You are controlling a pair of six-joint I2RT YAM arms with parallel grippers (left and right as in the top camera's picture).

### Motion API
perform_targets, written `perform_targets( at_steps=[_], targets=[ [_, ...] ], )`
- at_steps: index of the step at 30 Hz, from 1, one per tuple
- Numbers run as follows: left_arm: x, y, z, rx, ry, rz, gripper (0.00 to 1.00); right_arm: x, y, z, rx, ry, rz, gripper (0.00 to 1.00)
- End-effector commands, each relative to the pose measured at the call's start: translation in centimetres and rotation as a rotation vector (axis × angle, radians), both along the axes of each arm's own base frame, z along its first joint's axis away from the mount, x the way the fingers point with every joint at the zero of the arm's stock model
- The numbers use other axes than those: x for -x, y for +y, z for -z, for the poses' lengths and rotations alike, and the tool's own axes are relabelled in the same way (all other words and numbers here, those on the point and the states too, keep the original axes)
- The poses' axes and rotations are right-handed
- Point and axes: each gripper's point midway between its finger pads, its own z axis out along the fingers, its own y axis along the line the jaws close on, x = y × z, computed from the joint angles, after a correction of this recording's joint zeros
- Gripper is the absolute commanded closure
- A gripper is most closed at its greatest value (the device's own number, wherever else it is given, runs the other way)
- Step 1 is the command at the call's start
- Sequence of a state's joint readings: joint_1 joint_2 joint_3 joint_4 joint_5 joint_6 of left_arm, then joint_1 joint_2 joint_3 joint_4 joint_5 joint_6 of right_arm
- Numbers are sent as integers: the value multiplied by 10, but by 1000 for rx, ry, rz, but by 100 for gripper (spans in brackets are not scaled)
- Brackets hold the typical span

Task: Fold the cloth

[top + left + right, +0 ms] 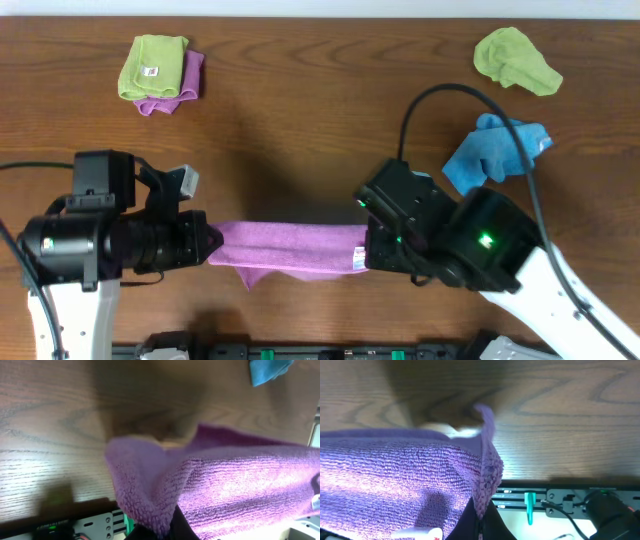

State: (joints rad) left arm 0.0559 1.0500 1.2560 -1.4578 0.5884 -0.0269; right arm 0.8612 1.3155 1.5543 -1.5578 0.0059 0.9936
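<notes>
My left gripper should next carry the lilac cloth's end it holds outward, lower it and let it go on the open tabletop before the purple cloth, where there's room to spread it.
The lilac cloth hangs stretched between my two grippers near the table's front edge, folded into a long band with a corner drooping at its lower left. My left gripper is shut on the cloth's left end. My right gripper is shut on the right end, next to the small white tag. In the left wrist view the cloth bunches into the black fingertips. Across in the right wrist view the cloth is pinched between the dark fingers, with the tag at the bottom.
A lime-green cloth folded on a purple one lies at the back left. Another lime-green cloth is crumpled at the back right, with a bright blue cloth in front of it, close to my right arm. A mounting rail runs along the table's front edge.
</notes>
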Motion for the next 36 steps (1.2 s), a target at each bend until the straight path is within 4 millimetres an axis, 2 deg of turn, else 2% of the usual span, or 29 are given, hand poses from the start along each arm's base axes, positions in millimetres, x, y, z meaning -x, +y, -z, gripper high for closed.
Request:
perform_targets(
  at_steps=[1, 5, 7, 10, 12, 15, 16, 18, 20, 21, 22, 23, 25, 27, 29, 32, 36],
  targets=[
    [-11, 19, 7, -93, -6, -62, 94, -18, -22, 4, 94, -53, 94, 99],
    [-32, 20, 13, -94, -13, -62, 94, -42, -23, 21, 179, -50, 128, 99],
    [-48, 21, 17, -94, -33, -63, 94, -60, -21, 30, 227, -83, 122, 99],
    [-90, 24, 20, -93, -118, -66, 94, -110, 0, 39, 195, -187, 45, 99],
    [-129, 20, 24, -59, -193, -55, 94, -159, 7, 47, 162, -268, 5, 99],
    [-184, 12, 34, 27, -276, -53, 94, -226, -5, 55, 105, -367, 30, 99],
    [-198, 9, 35, 54, -299, -49, 94, -242, -9, 53, 79, -395, 43, 99],
    [-223, 5, 33, 99, -340, -52, 94, -266, -21, 41, 44, -454, 81, 99],
    [-245, 3, 20, 126, -381, -45, 94, -283, -33, 21, 13, -512, 104, 99],
    [-251, 3, 10, 129, -395, -41, 94, -286, -37, 12, 9, -523, 103, 99],
    [-257, 3, -9, 117, -435, -22, 94, -283, -40, 3, 22, -519, 85, 99],
    [-257, 3, -16, 115, -447, -18, 94, -280, -39, 1, 29, -512, 72, 99],
    [-253, 3, -30, 109, -450, -3, 94, -270, -38, 0, 49, -480, 51, 99],
    [-240, 2, -33, 95, -421, 27, 94, -257, -35, 5, 62, -433, 29, 99],
    [-222, 2, -24, 70, -359, 56, 94, -243, -31, 11, 81, -383, 4, 99],
    [-189, 9, 3, 2, -211, 103, 94, -220, -29, 24, 112, -294, -29, 99],
    [-141, 12, 53, -22, 18, 145, 94, -179, -35, 58, 196, -125, -29, 99]
  ],
)
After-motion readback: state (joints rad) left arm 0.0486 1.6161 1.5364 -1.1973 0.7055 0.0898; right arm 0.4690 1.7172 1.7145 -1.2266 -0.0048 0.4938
